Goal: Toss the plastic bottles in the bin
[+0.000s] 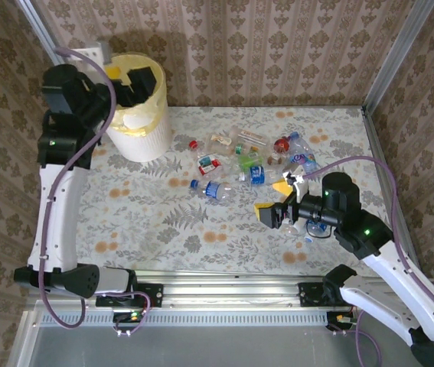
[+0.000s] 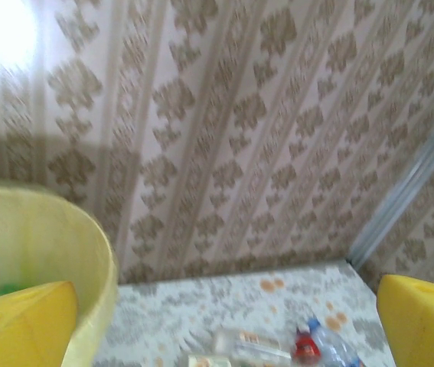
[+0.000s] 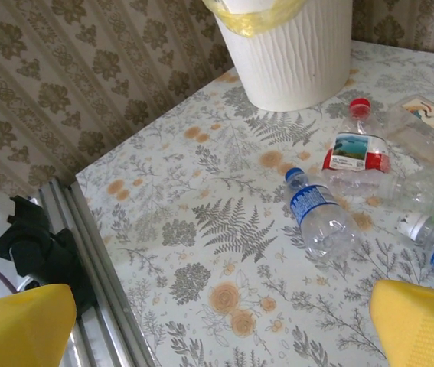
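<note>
Next, my right gripper moves toward the bin (image 1: 144, 126) and down onto the clear lower body of the blue-capped bottle, since that end of the bottle faces the gripper across bare tabletop.
The white bin (image 1: 144, 126) stands at the table's far left, its liner folded over the rim. My left gripper (image 1: 128, 76) hangs open above its mouth with nothing between its fingers; in the left wrist view the bin's rim (image 2: 98, 260) curves beside the left finger (image 2: 25, 321), and something green (image 2: 2, 290) lies inside. Several plastic bottles (image 1: 251, 157) lie scattered mid-table. My right gripper (image 1: 274, 200) is open and empty, raised well above the table just in front of them. A blue-labelled bottle (image 3: 320, 218) and a red-capped bottle (image 3: 354, 149) lie ahead of it, with the bin (image 3: 293, 53) beyond.
Patterned walls close in the table at the back and sides. A metal post (image 1: 393, 53) stands at the far right corner. An aluminium rail (image 1: 224, 290) runs along the near edge. Bare floral tabletop (image 1: 148, 214) lies between the bin and the rail.
</note>
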Robot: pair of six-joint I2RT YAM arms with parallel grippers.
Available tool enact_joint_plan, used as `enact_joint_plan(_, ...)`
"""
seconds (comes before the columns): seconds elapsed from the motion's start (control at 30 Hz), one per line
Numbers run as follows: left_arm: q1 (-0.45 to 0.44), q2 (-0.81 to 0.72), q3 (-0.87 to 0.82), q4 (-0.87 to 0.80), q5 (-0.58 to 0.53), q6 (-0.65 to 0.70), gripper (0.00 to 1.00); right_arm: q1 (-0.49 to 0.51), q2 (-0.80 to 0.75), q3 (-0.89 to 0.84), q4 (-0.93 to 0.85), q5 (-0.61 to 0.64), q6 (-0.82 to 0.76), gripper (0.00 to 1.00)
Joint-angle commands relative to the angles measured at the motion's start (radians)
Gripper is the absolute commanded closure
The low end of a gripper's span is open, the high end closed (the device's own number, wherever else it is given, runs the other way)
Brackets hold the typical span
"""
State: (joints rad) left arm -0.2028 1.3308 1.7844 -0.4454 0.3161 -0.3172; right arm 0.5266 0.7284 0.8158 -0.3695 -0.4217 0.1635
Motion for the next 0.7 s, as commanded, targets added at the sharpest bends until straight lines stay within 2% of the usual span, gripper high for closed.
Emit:
enact_joint_plan(0.0, -0.053, -0.066, -0.055, -0.021, -0.017, 0.023, 0.00, 0.007, 0.050, 0.033, -0.036, 0.056, 0.029, 0.00)
enact_joint_plan(0.27, -0.149, -0.235, -0.265, -0.016, -0.031, 0.044, 0.00, 0.007, 0.294, 0.104, -0.021, 0.037, 0.093, 0.00)
enact_joint_plan(0.47, -0.178, -0.405, -0.448, -0.015, -0.023, 0.036, 0.00, 0.007, 0.540, 0.168, 0.051, 0.004, 0.166, 0.00)
enact_joint_plan(0.67, -0.183, -0.557, -0.548, -0.125, -0.102, 0.028, 0.00, 0.007, 0.782, 0.225, 0.137, -0.017, 0.263, 0.00)
